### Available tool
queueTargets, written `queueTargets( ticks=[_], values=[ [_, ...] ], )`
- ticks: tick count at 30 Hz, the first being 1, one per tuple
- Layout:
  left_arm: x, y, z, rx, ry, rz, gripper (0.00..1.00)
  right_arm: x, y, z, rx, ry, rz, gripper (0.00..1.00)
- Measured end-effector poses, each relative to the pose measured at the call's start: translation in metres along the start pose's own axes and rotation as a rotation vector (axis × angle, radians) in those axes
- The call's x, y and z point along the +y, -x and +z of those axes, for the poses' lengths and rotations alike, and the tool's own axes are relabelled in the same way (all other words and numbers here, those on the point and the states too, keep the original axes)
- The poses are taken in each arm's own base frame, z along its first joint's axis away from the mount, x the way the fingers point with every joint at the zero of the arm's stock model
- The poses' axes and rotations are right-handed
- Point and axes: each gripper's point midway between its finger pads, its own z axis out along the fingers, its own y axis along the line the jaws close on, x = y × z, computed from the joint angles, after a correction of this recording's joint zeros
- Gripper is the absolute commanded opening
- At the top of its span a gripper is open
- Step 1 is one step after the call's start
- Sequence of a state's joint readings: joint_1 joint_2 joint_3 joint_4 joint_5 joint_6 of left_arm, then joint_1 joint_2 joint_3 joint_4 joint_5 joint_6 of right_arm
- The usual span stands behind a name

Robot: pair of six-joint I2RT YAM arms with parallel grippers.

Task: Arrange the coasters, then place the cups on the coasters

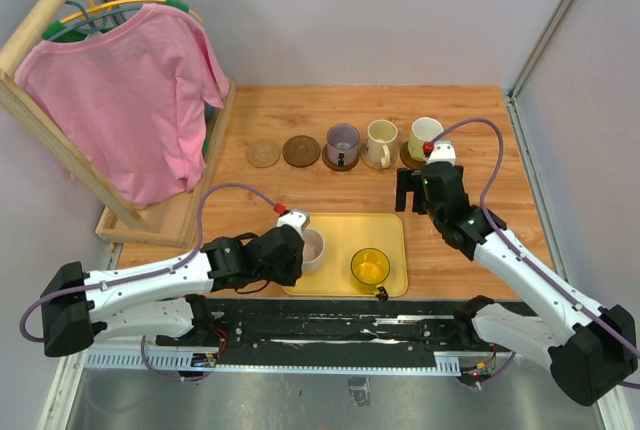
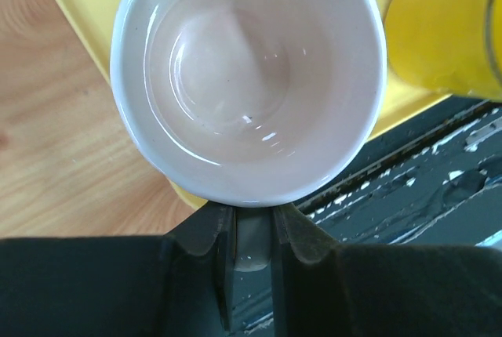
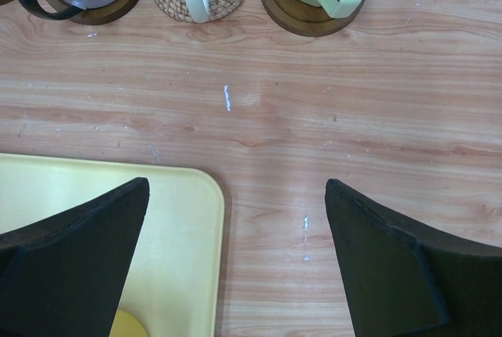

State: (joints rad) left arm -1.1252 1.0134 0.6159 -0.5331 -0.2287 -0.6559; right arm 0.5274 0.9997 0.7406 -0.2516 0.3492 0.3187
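Observation:
Next, my left gripper lifts the pink cup [image 1: 313, 247] off the tray, carries it outward and lowers it onto the dark coaster [image 1: 301, 151]. It releases the cup there because that coaster lies bare.
The pale pink cup [image 1: 313, 247] is held just above the left part of the yellow tray [image 1: 390, 235], and my left gripper [image 1: 302, 246] is shut on its handle [image 2: 252, 247]. In the left wrist view the pink cup [image 2: 247, 78] fills the frame above my left gripper [image 2: 251, 223]. The yellow cup [image 1: 369, 267] sits on the tray. At the back, a tan coaster [image 1: 263, 153] and a dark coaster [image 1: 300, 150] lie bare. The purple-grey cup [image 1: 342, 143], cream cup [image 1: 380, 141] and pale-green cup [image 1: 424, 136] each stand on a coaster. My right gripper [image 1: 412, 195] [image 3: 235, 188] hovers open beside the tray's corner.
A wooden rack with a pink shirt [image 1: 130, 90] fills the back left, its base [image 1: 165, 220] reaching close to the tray. Grey walls close the back and right. A black rail [image 1: 330, 320] runs along the near edge.

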Motion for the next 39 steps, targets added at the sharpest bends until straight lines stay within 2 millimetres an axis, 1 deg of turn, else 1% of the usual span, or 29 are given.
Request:
queueTargets(
  ticks=[5,7,10,12,13,18,19,21,24,26,28,29,31,33,36,39],
  values=[
    [-0.007,0.039,-0.006,-0.11,0.033,0.048,0.01,0.001,0.002,-0.001,-0.008,0.009,0.004,0.96],
    [-0.005,0.053,-0.007,-0.156,0.059,0.06,0.0,0.001,0.002,-0.002,-0.011,0.011,0.005,0.96],
    [0.002,0.066,-0.004,-0.202,0.111,0.072,0.01,0.001,0.002,-0.002,-0.012,0.013,0.005,0.95],
    [0.011,0.075,0.0,-0.219,0.143,0.063,0.0,0.001,0.002,-0.002,-0.012,0.013,0.005,0.95],
    [0.019,0.082,0.004,-0.232,0.164,0.049,0.0,0.001,0.002,-0.002,-0.014,0.013,0.003,0.95],
    [0.06,0.124,0.014,-0.309,0.258,-0.033,0.01,0.001,0.003,-0.002,-0.018,0.014,-0.006,0.95],
    [0.069,0.137,0.016,-0.322,0.281,-0.044,0.01,0.001,0.003,-0.002,-0.018,0.014,-0.009,0.94],
    [0.079,0.161,0.019,-0.346,0.306,-0.056,0.01,0.001,0.003,-0.002,-0.018,0.014,-0.019,0.94],
    [0.086,0.206,0.026,-0.394,0.299,-0.076,0.0,0.0,0.003,-0.002,-0.018,0.014,-0.027,0.94],
    [0.094,0.229,0.032,-0.417,0.29,-0.091,0.01,0.0,0.004,-0.002,-0.02,0.014,-0.029,0.94],
    [0.098,0.245,0.04,-0.423,0.285,-0.095,0.0,0.0,0.005,-0.003,-0.024,0.015,-0.03,0.94],
    [0.11,0.253,0.044,-0.421,0.3,-0.109,0.01,0.0,0.005,-0.003,-0.026,0.015,-0.032,0.94],
    [0.12,0.264,0.057,-0.407,0.305,-0.12,0.01,-0.001,0.005,-0.004,-0.027,0.015,-0.036,0.94],
    [0.13,0.269,0.072,-0.383,0.309,-0.131,0.01,-0.001,0.005,-0.003,-0.027,0.015,-0.04,0.94],
    [0.138,0.269,0.092,-0.342,0.308,-0.139,0.01,0.0,0.007,-0.004,-0.029,0.016,-0.042,0.94],
    [0.14,0.267,0.112,-0.296,0.295,-0.137,0.01,0.0,0.008,-0.003,-0.029,0.015,-0.045,0.94]
  ],
)
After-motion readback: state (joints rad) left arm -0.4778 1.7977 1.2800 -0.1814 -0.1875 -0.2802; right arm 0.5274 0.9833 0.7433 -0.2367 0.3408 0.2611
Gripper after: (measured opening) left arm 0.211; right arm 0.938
